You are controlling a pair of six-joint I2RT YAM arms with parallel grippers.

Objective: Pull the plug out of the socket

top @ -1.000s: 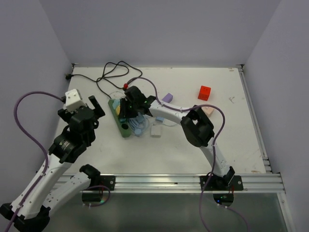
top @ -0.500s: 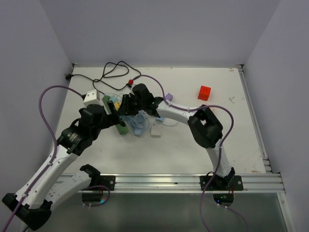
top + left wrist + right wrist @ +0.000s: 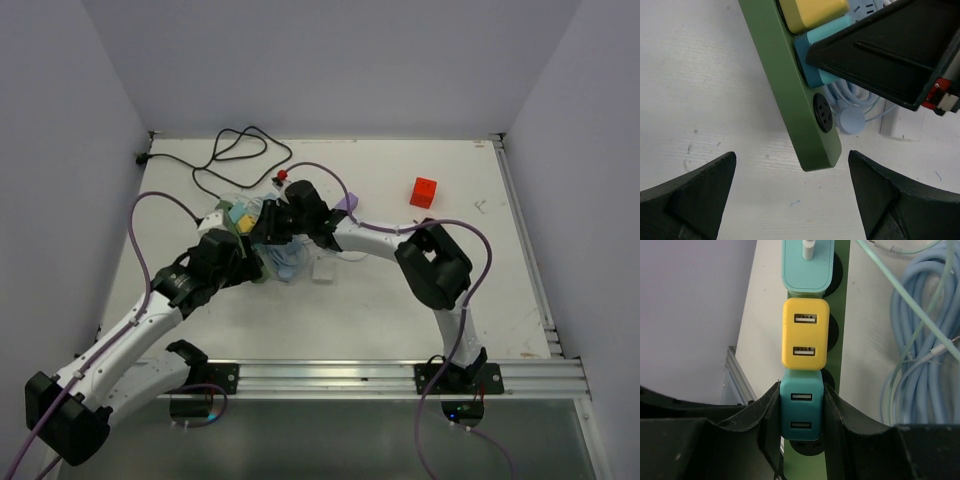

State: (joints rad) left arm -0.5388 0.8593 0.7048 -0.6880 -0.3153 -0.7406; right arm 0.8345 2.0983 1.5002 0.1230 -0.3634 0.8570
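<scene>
I will next use my right gripper to pull the teal plug off the power strip, where it sits. I will then move to the right, stopping short of the white adapter, and let go of the teal plug on the bare tabletop.
A green power strip (image 3: 843, 300) carries a teal USB plug (image 3: 801, 410), a yellow plug (image 3: 805, 335) and a pale teal plug (image 3: 807, 265) in a row. My right gripper (image 3: 801, 407) is shut on the teal plug, one finger on each side. In the left wrist view the strip (image 3: 790, 90) runs away from me. My left gripper (image 3: 792, 200) is open, its fingers (image 3: 695, 190) spread wide on either side of the strip's near end and not touching it. From above, both grippers meet at the strip (image 3: 257, 272).
A coil of light blue cable (image 3: 290, 260) and a white adapter (image 3: 322, 270) lie right of the strip. A black cord (image 3: 235, 150) loops at the back left. A red cube (image 3: 424, 191) and a purple block (image 3: 347, 203) sit farther right.
My left arm has swung right and forward, bringing its open gripper to the strip's near end. My right gripper stays on the plug, shifted slightly right.
</scene>
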